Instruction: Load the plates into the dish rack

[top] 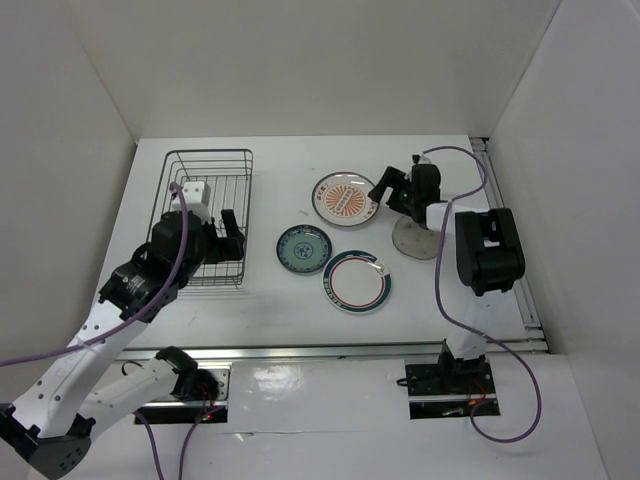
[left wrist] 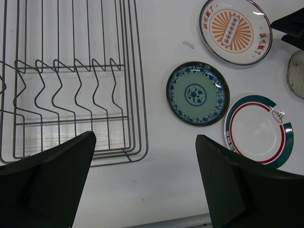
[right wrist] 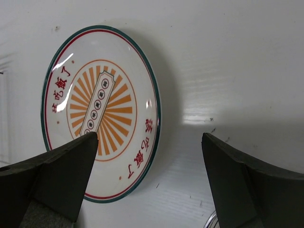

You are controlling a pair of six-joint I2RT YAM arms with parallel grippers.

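I will lower my right gripper toward the orange sunburst plate, onto the plate's rim nearest it, because my open fingers are on both sides of that rim from above.
The dark wire dish rack (top: 210, 153) stands at the left, with nothing in it (left wrist: 71, 80). Three plates lie flat on the table. The orange sunburst plate (top: 345, 198) (left wrist: 235, 31) (right wrist: 102, 111) is the farthest back. The teal patterned plate (top: 304, 248) (left wrist: 197, 93) and the white ringed plate (top: 356, 281) (left wrist: 259, 130) lie nearer. My left gripper (top: 230, 238) (left wrist: 145, 137) hangs open over the rack's near right corner, holding nothing. My right gripper (top: 385, 190) (right wrist: 149, 135) is open above the sunburst plate's right edge, one finger over the plate and the other over bare table.
A grey round disc (top: 415, 238) (left wrist: 297, 73) lies on the table right of the plates, under my right arm. White walls close in the back and both sides. A metal rail (top: 330, 350) runs along the near edge.
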